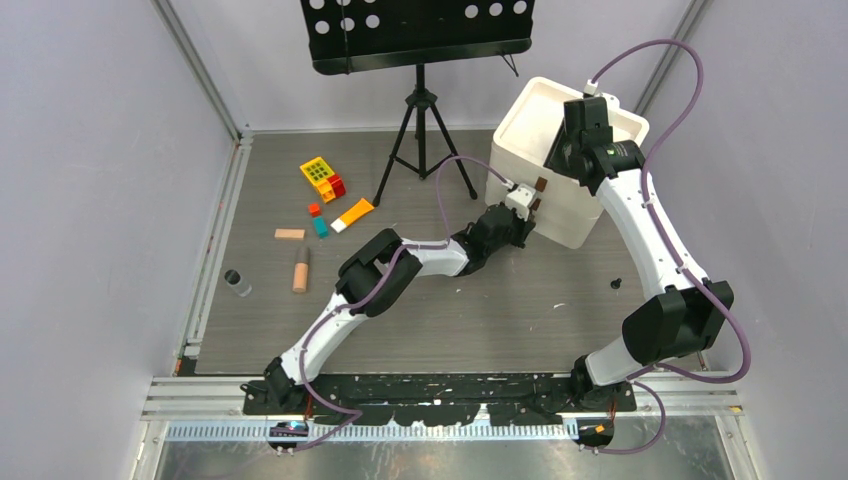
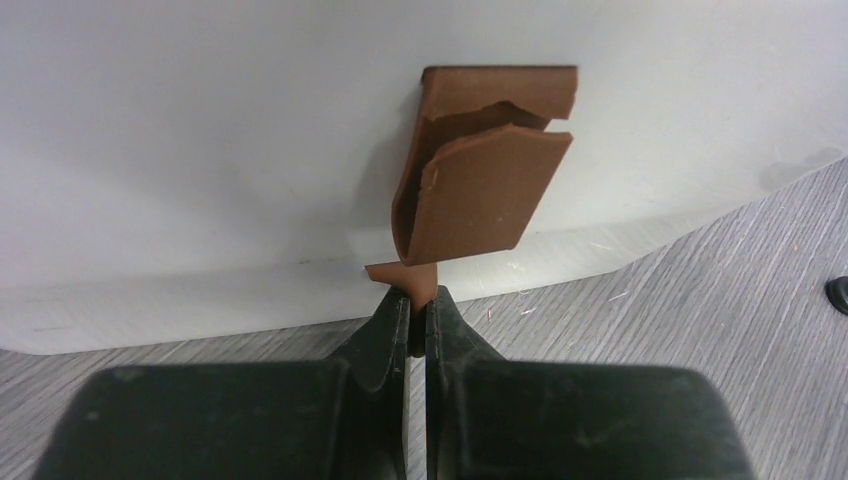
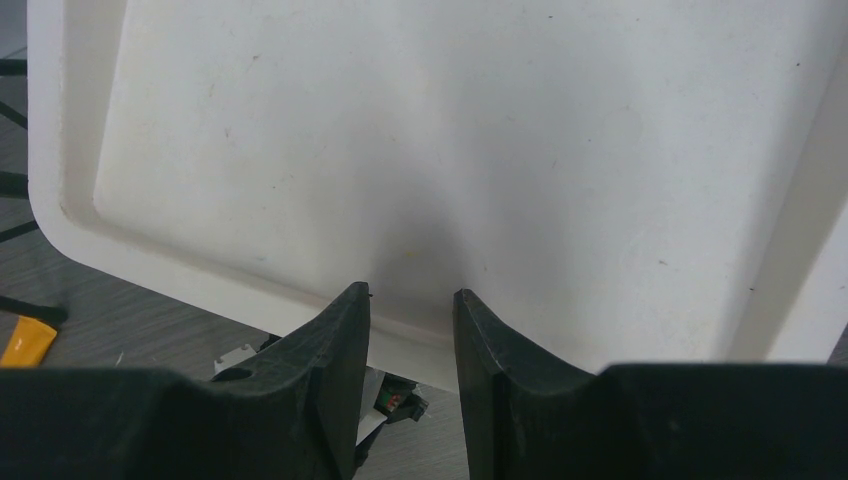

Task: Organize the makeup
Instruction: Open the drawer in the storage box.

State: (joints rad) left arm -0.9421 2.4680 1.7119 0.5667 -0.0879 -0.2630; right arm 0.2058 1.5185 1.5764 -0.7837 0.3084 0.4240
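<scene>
The robot needs to pull the lowest brown tab in its left gripper back over the bare tabletop before the box next and then let go of it, because the bottom drawer is still shut.
My left gripper is shut on the lowest brown pull tab on the front of the white drawer box. More brown pull tabs hang above it. In the top view this gripper touches the box's front face. My right gripper is open and empty just above the box's recessed top, as the top view also shows. On the left of the table lie an orange-and-white tube, a tan stick with a dark end and a clear black-capped bottle.
Yellow, red and teal toy blocks and a tan bar lie at the back left. A black music-stand tripod stands behind the left arm. A small black piece lies near the right arm.
</scene>
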